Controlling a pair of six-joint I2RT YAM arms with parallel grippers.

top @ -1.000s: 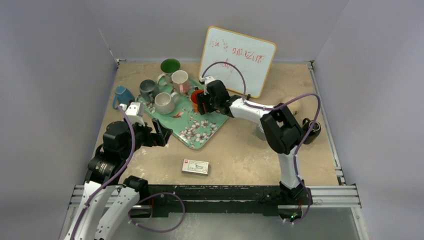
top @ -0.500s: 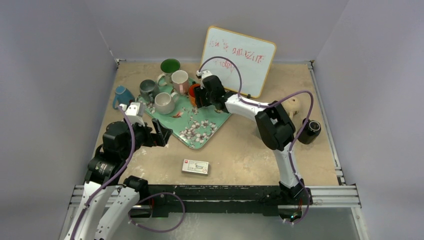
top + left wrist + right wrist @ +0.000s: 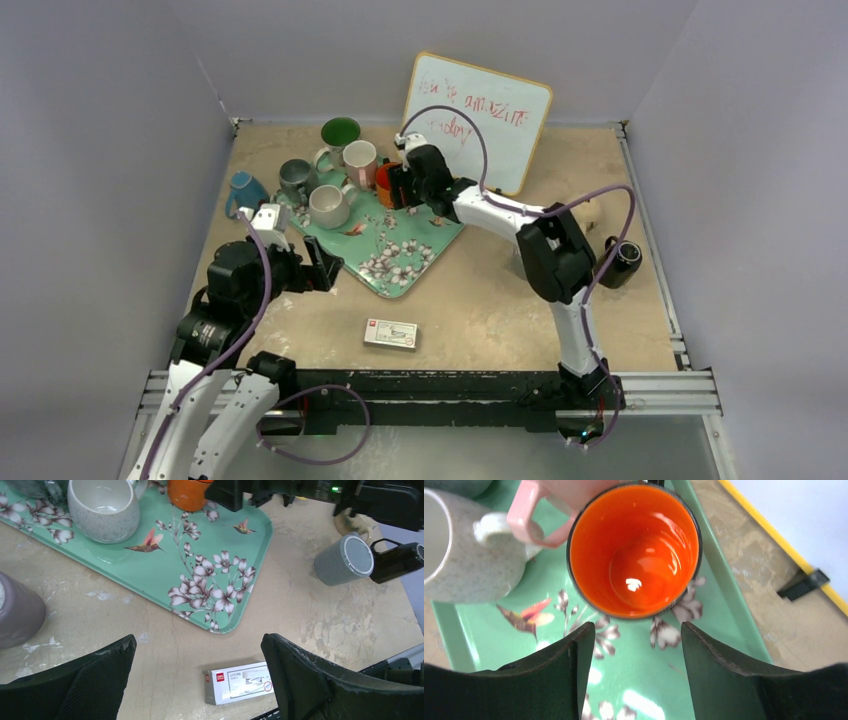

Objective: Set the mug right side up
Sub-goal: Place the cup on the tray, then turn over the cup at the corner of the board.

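My left gripper turns, shifts left in the left wrist view and lowers beside the purple mug next, as its open fingers hang clear of that mug.
An orange mug stands upright, mouth up, at the back of the green flowered tray, touching the pink mug. In the right wrist view the orange mug lies just beyond my right gripper. That gripper is open and empty, its jaws over the tray, not around the mug. In the top view the right gripper sits right beside the mug. My left gripper is open and empty over the table at the tray's front left edge. The left wrist view shows the gripper itself.
A speckled white mug, a grey mug and a green mug crowd the tray's back. A blue mug stands left of it. A black mug and a grey cup lie right. A small box lies in front, a whiteboard behind.
The right gripper and the orange mug have moved back and left along the tray, up against the pink mug. The left arm has not moved.
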